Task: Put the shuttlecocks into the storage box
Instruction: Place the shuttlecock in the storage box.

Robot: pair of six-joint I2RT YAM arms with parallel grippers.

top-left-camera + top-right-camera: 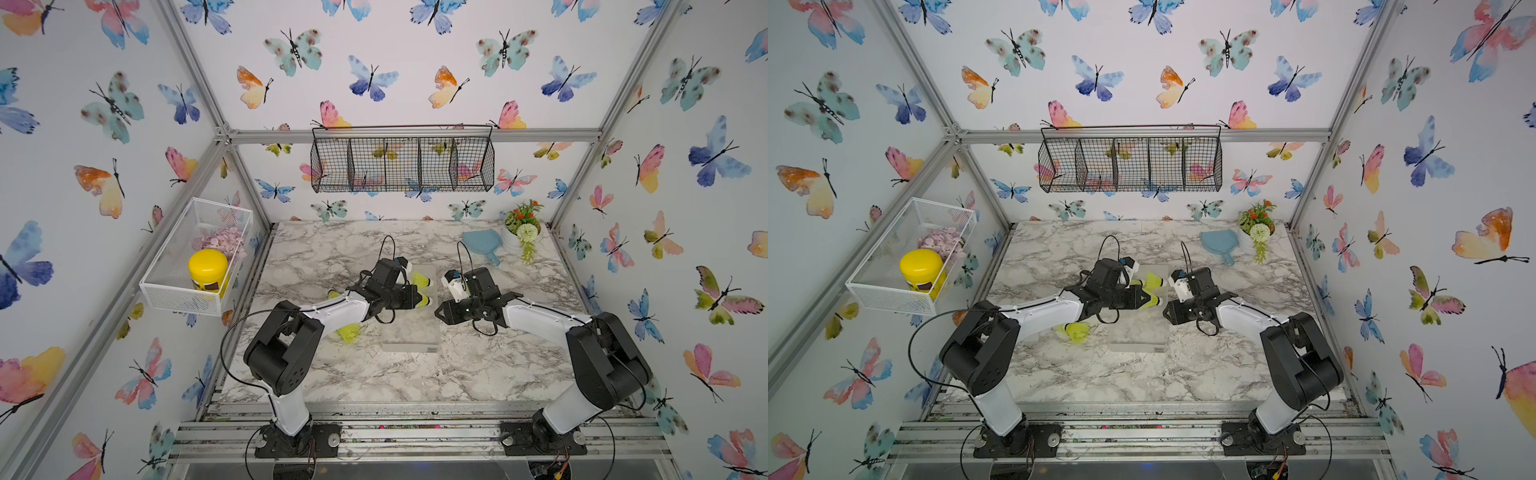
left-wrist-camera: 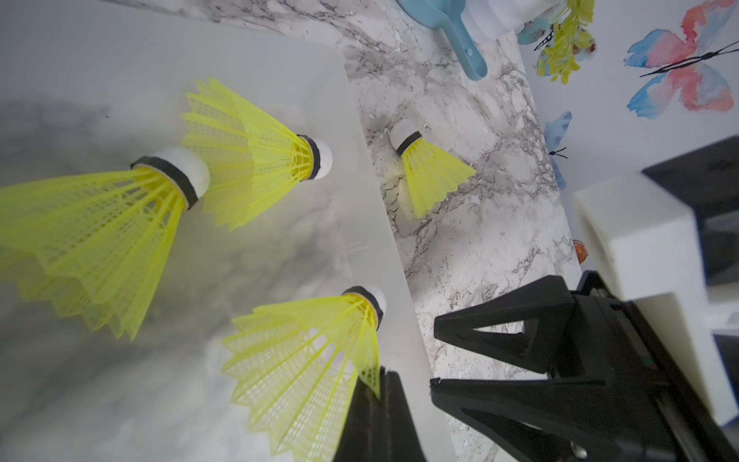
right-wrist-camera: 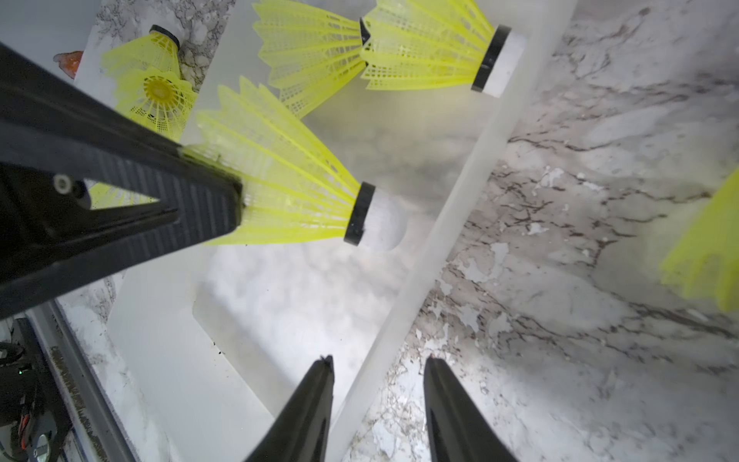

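I need to lower my left gripper next toward the box's bottom beneath the neon shuttlecock and open it to let go of the shuttlecock's skirt edge, because the cork and the skirt hang inside the box's sides.
The frosted storage box lies mid-table. My left gripper is shut on the skirt edge of a neon shuttlecock, held just above the box floor. Two other shuttlecocks lie inside the box. One shuttlecock rests on the marble right of the box. More shuttlecocks lie left of the box, under the left arm. My right gripper is open, its jaws standing either side of the box's right wall without touching it.
A blue scoop and a potted plant stand at the back right. A white mesh basket holding a yellow-lidded jar hangs on the left wall. A black wire basket hangs on the back wall.
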